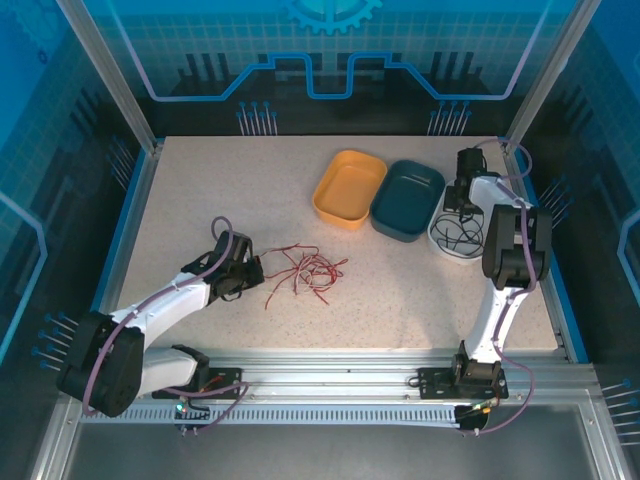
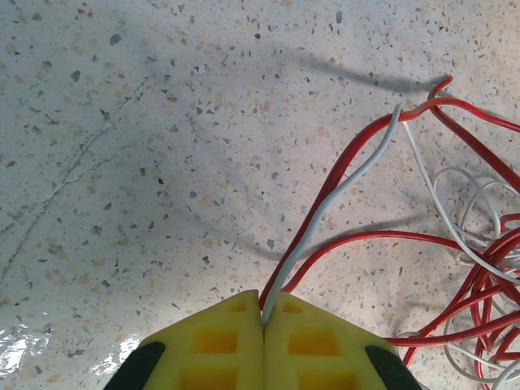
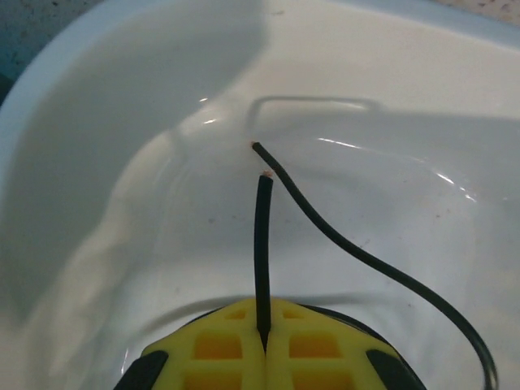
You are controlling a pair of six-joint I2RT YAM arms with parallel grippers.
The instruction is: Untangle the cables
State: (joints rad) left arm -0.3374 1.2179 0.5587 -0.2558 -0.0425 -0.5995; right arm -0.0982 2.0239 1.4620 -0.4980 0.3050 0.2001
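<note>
My left gripper moves up just a little over the table (image 1: 268,264) (image 2: 236,262) beside the tangle next and releases the white cable, because a piece of red cable is caught alongside.
A loose tangle of red and white cables (image 1: 305,270) lies on the speckled table's middle. My left gripper (image 1: 250,272) sits at its left edge, shut on a white cable (image 2: 337,191) that runs up from between the yellow pads (image 2: 213,341) beside red strands (image 2: 479,280). My right gripper (image 1: 466,205) hangs over the white bowl (image 1: 455,238) at the right, shut on a black cable (image 3: 262,244). A second black cable (image 3: 366,256) curves across the bowl's inside (image 3: 162,203). Black wires (image 1: 462,236) lie coiled in that bowl.
An orange bowl (image 1: 349,187) and a dark teal bowl (image 1: 408,198) stand side by side at the back, left of the white one. Aluminium frame posts and blue walls enclose the table.
</note>
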